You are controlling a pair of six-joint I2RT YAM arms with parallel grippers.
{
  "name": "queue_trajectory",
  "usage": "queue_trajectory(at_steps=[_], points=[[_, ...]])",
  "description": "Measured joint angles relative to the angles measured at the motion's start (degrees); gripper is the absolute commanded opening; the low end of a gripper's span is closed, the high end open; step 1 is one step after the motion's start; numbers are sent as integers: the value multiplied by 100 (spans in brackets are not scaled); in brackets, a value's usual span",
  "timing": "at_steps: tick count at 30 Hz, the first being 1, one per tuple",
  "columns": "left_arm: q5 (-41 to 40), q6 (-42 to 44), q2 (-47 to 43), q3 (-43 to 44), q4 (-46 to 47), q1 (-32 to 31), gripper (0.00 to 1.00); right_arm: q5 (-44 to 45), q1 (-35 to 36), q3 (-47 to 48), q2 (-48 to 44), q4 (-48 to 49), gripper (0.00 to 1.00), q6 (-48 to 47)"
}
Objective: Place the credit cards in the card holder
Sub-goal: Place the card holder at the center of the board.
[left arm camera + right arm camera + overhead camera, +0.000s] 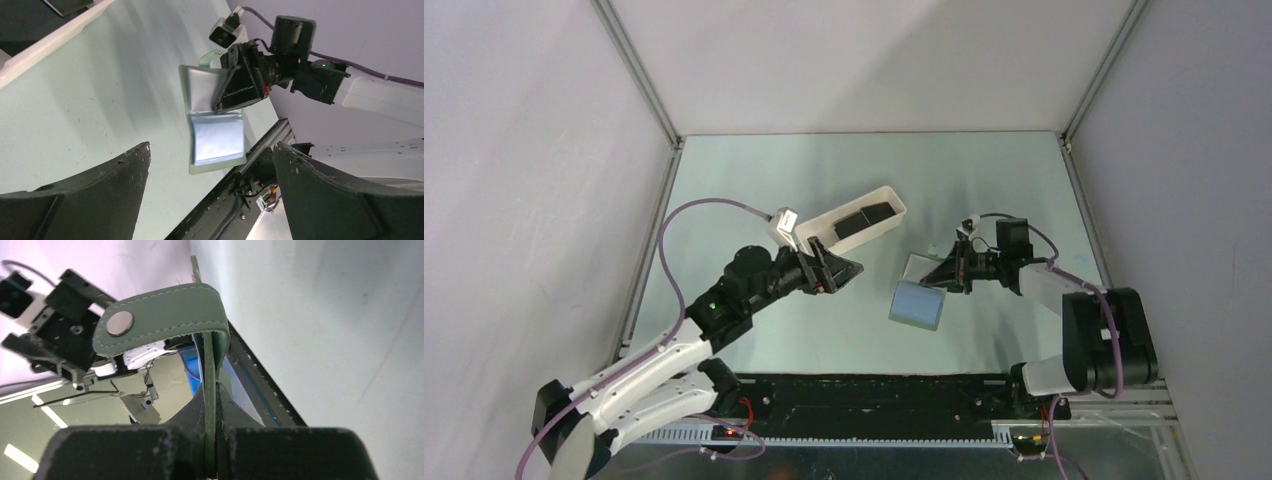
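My right gripper lowers the card holder toward the table next and releases it, as the card holder [917,305] still hangs from my right gripper.
The card holder [917,305] is folded open at the table's middle right, with its blue-grey inside showing. My right gripper [951,272] is shut on the edge of its grey-green flap. In the right wrist view the flap runs between the jaws [210,385], and the snap tab [160,317] curls over above them. The credit cards [864,218] lie dark in the white tray [809,235]. My left gripper [849,268] is open and empty just in front of the tray, left of the holder. The left wrist view shows the holder [216,137] beyond my open fingers [120,175].
The long white tray sits at an angle at the table's middle back; its rim [50,42] shows at the left wrist view's top left. The black rail [874,395] runs along the near edge. Grey walls close in the sides and back.
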Motion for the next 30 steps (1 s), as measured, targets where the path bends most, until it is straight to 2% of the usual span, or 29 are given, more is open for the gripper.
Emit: queue_trajectory(at_steps=[9, 14, 17, 23, 30], points=[[-7, 286, 240, 444, -328, 31, 96, 192, -205, 284, 1102, -754, 2, -1224], [-7, 363, 262, 444, -431, 52, 95, 616, -308, 586, 1215, -1464, 26, -1696], [-4, 369, 269, 444, -476, 55, 96, 859, -308, 706, 1237, -1725, 33, -1860], [-4, 376, 269, 444, -492, 61, 96, 1102, -350, 848, 1692, -2055, 55, -2033], [-7, 446, 264, 444, -498, 66, 96, 1628, -715, 970, 1856, -2575, 80, -2155]])
